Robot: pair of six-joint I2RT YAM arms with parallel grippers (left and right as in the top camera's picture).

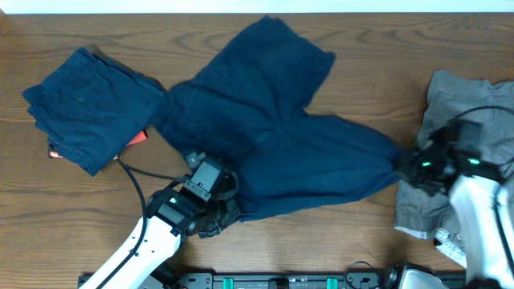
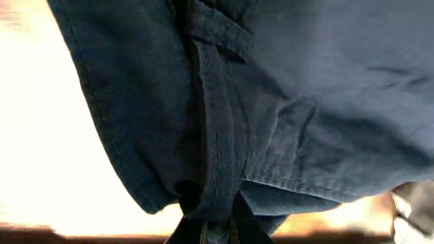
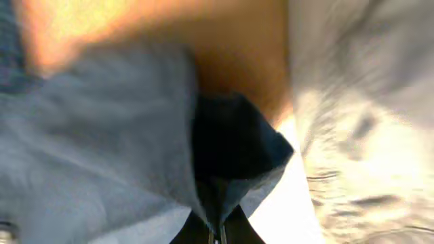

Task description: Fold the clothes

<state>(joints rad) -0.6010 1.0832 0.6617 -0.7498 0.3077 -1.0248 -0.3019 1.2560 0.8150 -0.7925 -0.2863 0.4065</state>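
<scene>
My right gripper will next lift the held end of the shorts outward and then lower it over the shorts' far part (image 1: 284, 56), because that far part still sticks out.
Dark navy-blue shorts (image 1: 277, 136) lie spread across the middle of the wooden table. My left gripper (image 1: 215, 215) is shut on their waistband at the near left corner; the left wrist view shows the waistband seam (image 2: 217, 156) pinched between the fingers (image 2: 217, 234). My right gripper (image 1: 411, 167) is shut on the shorts' right end; the right wrist view shows navy cloth (image 3: 230, 142) clamped between its fingers (image 3: 218, 234). A folded navy piece (image 1: 92, 108) lies at the far left. A grey pair (image 1: 470, 104) lies crumpled at the right, under my right arm.
A small red tag (image 1: 138, 137) pokes out beside the folded navy piece. The left arm's black cable (image 1: 136, 189) runs over the table near the front. The table's far edge (image 1: 241, 10) meets a white surface.
</scene>
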